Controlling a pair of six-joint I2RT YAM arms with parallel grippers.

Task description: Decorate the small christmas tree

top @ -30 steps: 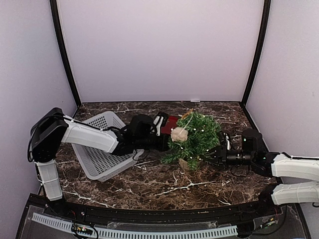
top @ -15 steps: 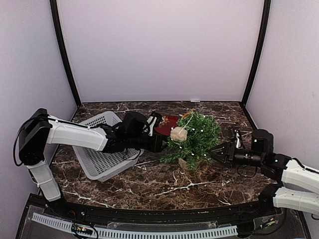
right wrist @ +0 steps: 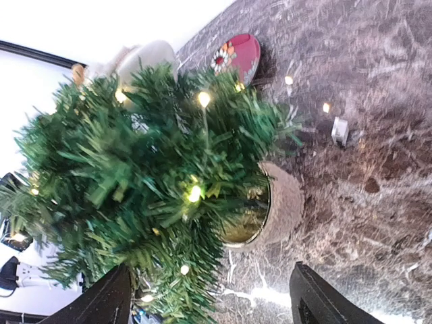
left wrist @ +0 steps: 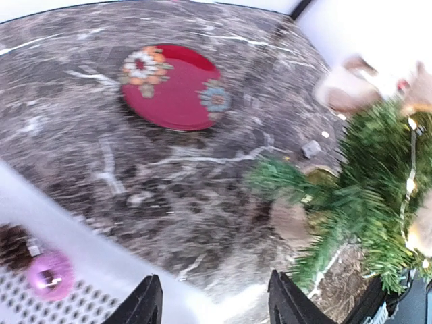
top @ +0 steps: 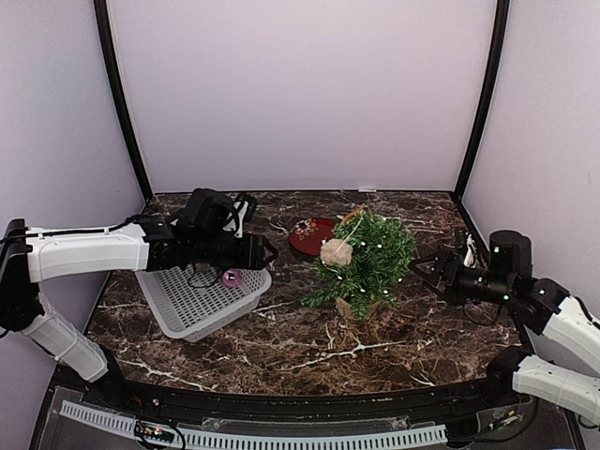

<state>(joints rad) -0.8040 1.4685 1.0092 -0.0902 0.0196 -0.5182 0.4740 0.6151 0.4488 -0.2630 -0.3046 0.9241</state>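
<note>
My left gripper stands empty over the basket's rim, so next my left gripper will go left in the top view, past the pink bauble, and down into the basket (top: pixel 187 305).
The small christmas tree (top: pixel 367 258) stands in its beige pot (top: pixel 359 307) at mid-table, strung with lit lights, with a beige ornament (top: pixel 337 252) on its left side. My left gripper (top: pixel 265 251) is open and empty, over the right rim of the white basket (top: pixel 187 305), well left of the tree. The left wrist view shows its jaws (left wrist: pixel 214 300) apart and the tree (left wrist: pixel 368 196) at right. My right gripper (top: pixel 424 272) is open and empty, just right of the tree. In the right wrist view its jaws (right wrist: pixel 212 297) are wide apart below the tree (right wrist: pixel 148 189) and pot (right wrist: pixel 283 202).
A pink bauble (top: pixel 231 277) and a brown pine cone (left wrist: pixel 13 246) lie in the basket; the bauble also shows in the left wrist view (left wrist: pixel 48 275). A red flowered plate (top: pixel 309 234) lies behind the tree. A small white piece (right wrist: pixel 339 130) lies on the marble.
My left arm has pulled back leftward from the tree to the basket's rim. My right gripper has drawn back to the right, away from the tree.
</note>
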